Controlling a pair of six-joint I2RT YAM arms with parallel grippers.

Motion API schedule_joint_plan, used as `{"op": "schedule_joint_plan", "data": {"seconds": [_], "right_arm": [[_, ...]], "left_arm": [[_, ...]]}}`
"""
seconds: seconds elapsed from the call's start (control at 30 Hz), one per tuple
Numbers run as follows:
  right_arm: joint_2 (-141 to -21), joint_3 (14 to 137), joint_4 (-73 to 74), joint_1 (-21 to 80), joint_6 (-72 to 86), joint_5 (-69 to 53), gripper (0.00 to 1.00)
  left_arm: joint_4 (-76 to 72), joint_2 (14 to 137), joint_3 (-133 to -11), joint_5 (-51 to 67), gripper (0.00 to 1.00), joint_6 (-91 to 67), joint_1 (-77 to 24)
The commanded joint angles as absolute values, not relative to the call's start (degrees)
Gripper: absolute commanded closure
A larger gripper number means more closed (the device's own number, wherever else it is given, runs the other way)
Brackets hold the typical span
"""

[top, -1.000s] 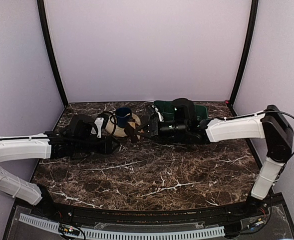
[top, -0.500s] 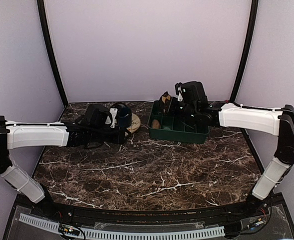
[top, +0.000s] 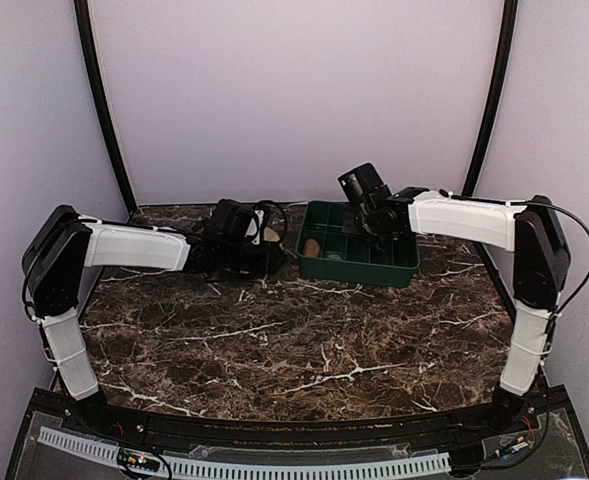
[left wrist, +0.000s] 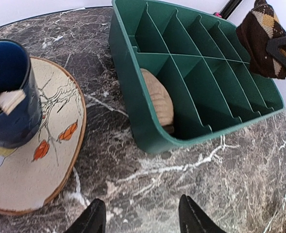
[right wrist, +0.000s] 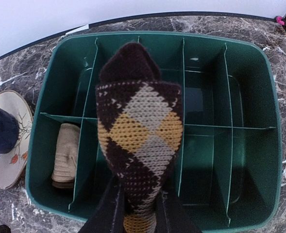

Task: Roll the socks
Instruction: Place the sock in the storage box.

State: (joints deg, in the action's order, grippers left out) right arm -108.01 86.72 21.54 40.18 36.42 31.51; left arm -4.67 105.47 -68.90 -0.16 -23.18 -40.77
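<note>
Next, my right gripper lowers the argyle sock into the middle section of the tray's near row (top: 357,250) and releases it there, since that section is empty.
My right gripper (right wrist: 139,208) is shut on the rolled dark brown argyle sock (right wrist: 138,141) and holds it above the green divided tray (right wrist: 249,145). The argyle sock also shows at the upper right of the left wrist view (left wrist: 261,39). The tan-beige sock (right wrist: 67,153) lies rolled in the tray's near-left compartment, also seen in the left wrist view (left wrist: 157,99) and the top view (top: 313,248). My left gripper (left wrist: 140,216) is open and empty, low over the marble just left of the tray (top: 359,270). The right gripper (top: 366,205) hangs over the tray's back.
A round painted wooden coaster (left wrist: 31,165) carries a dark blue cup (left wrist: 9,92) left of the tray. The left arm (top: 134,245) stretches along the back left. Purple walls close in the marble table (top: 304,360).
The right gripper carried the argyle sock from beside the cup rightward and up over the tray. The left arm swung inward toward the tray, its gripper now by the tray's left side.
</note>
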Motion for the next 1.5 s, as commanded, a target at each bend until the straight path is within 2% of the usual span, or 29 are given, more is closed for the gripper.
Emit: {"op": "schedule_joint_plan", "data": {"seconds": [0.0,0.33,0.7,1.23,1.47], "right_arm": [[-112.18,92.68,29.19,40.08,35.42,37.22,1.00],[-120.73,100.56,38.04,39.75,35.64,40.24,1.00],[-128.46,109.69,46.31,39.10,37.38,38.10,1.00],[-133.67,117.57,53.25,37.20,40.90,22.71,1.00],[-133.49,115.54,53.77,36.05,43.15,16.93,1.00]], "left_arm": [[-6.06,108.69,-73.65,1.93,0.46,-24.68,-40.11],[-7.00,111.71,-76.56,4.29,0.47,-25.26,-39.99],[-8.71,112.21,-76.90,4.78,0.47,-24.90,-40.01],[-11.87,114.21,-78.90,6.29,0.46,-20.72,-40.02],[-13.86,115.65,-80.16,8.32,0.46,-19.82,-40.00]]}}
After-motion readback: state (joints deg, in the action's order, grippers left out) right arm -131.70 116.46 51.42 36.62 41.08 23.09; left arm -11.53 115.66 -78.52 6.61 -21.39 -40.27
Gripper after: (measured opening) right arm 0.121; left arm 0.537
